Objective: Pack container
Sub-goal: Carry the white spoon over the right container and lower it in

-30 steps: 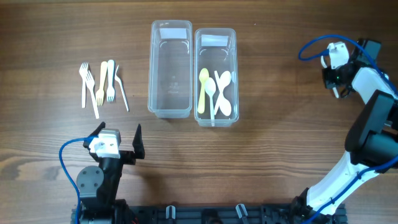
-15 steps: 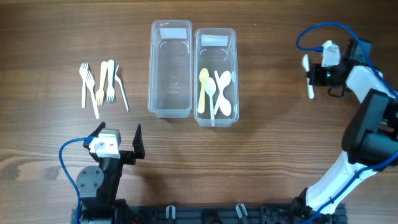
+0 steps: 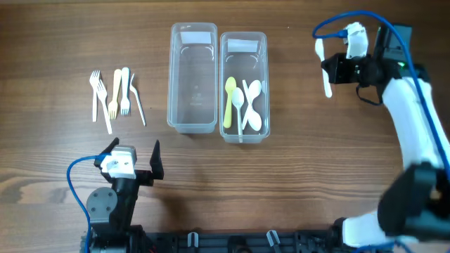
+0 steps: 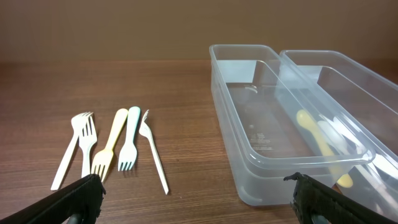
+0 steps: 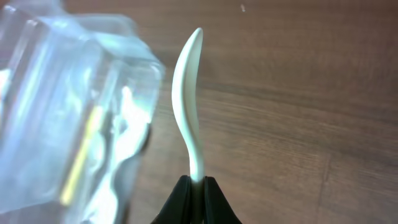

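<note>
I should next raise my right gripper, carry the white spoon left in the overhead view, and lower it over the other spoons already in the spoon container.
Two clear plastic containers stand side by side at the table's back. The left container [image 3: 191,77] [image 4: 273,118] is empty. The right container [image 3: 244,84] [image 5: 68,118] holds a yellow spoon [image 3: 229,102] and white spoons [image 3: 252,105]. Several plastic forks [image 3: 116,95] [image 4: 112,146] lie on the table at the left. My right gripper [image 3: 336,72] [image 5: 197,182] is shut on the handle of a white spoon [image 3: 324,67] [image 5: 188,106], held in the air to the right of the spoon container. My left gripper [image 3: 133,156] [image 4: 196,193] rests open near the table's front edge, nothing between its fingers.
The wooden table [image 3: 316,154] carries only the containers and forks. The right arm's blue cable [image 3: 337,24] loops above its wrist. The left arm's base [image 3: 105,204] sits at the front left.
My right gripper has carried the white spoon leftward from the far right toward the right container. The left arm has not moved.
</note>
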Robot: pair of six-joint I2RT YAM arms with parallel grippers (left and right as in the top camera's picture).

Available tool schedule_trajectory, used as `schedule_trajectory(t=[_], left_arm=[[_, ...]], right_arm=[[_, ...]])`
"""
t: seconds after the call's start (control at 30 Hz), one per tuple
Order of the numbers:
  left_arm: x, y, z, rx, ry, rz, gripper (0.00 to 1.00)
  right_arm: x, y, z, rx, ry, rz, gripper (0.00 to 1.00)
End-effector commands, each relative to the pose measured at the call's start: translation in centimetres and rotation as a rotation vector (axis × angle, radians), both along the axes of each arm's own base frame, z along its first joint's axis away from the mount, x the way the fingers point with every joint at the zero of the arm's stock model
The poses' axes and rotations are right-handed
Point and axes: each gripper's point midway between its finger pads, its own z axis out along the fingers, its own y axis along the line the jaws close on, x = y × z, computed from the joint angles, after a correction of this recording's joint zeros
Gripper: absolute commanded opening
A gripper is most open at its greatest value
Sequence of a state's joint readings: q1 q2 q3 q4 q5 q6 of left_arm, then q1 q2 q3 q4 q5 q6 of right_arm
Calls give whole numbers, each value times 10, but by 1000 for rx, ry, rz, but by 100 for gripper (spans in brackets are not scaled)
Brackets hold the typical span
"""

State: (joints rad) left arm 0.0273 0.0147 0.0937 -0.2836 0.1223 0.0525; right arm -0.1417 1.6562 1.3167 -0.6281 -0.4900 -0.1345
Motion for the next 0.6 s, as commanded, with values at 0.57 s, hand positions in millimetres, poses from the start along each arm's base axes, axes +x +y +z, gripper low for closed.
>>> schedule_trajectory(t=[0.57], left_arm=[[0, -3, 0, 19, -8, -19, 100]], right_arm=[[-87, 5, 79, -12, -9, -70, 4]])
